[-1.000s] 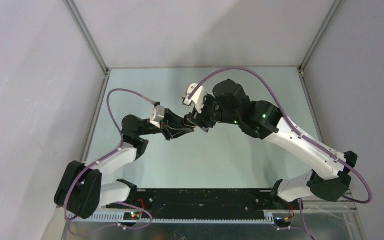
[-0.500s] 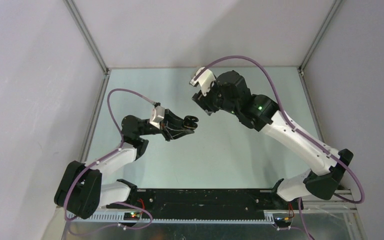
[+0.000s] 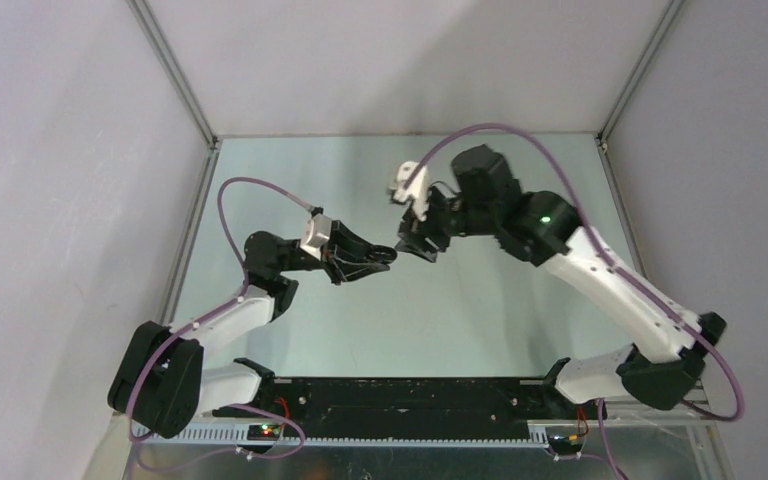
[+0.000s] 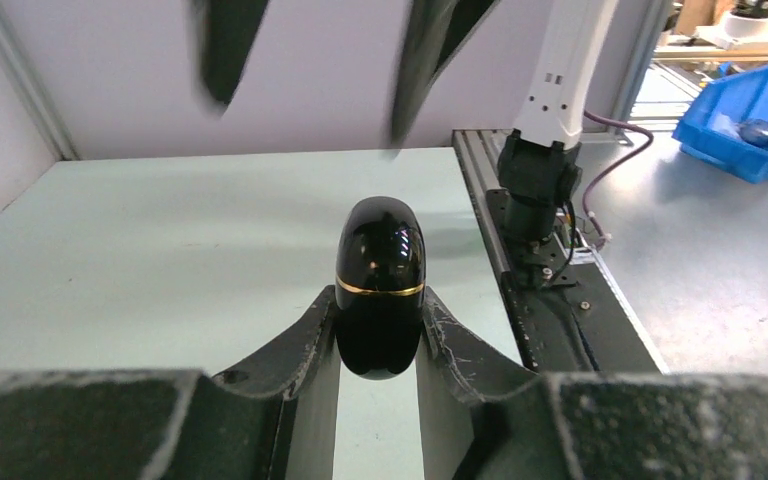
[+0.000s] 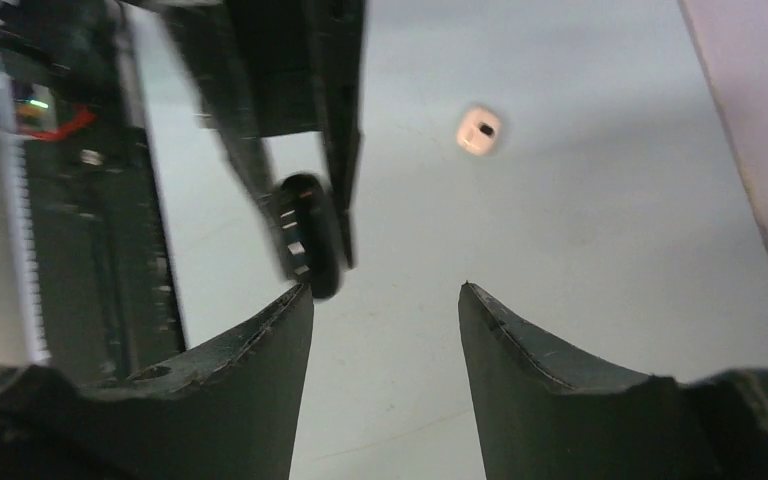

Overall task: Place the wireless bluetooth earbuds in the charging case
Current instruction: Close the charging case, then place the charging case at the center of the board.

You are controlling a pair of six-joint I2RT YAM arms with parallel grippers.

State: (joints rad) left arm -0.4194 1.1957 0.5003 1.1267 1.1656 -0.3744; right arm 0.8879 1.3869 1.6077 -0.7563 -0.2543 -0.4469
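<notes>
My left gripper should next move down and to the right in the top view and let go of the case [image 4: 380,245], because bare tabletop is below it on that side.
My left gripper [image 4: 380,296] is shut on a glossy black oval charging case [image 4: 380,245] with a thin gold band, which looks closed, and holds it above the table. In the top view the left gripper [image 3: 387,258] is at mid table. My right gripper [image 3: 413,246] is open and empty, its fingertips just right of the case. In the right wrist view the right gripper [image 5: 385,290] has its left finger close beside the case [image 5: 310,235]. One small cream-white object [image 5: 478,130] lies on the table beyond. Any other such objects are out of view.
The pale green table [image 3: 460,300] is walled by grey panels on three sides. A black rail [image 3: 410,395] with the arm bases runs along the near edge. The right arm's purple cable [image 3: 480,130] arcs over the back of the table.
The right gripper lifted away toward the back, then came down again to the case's right side. The left gripper has kept hold of the case and barely moved.
</notes>
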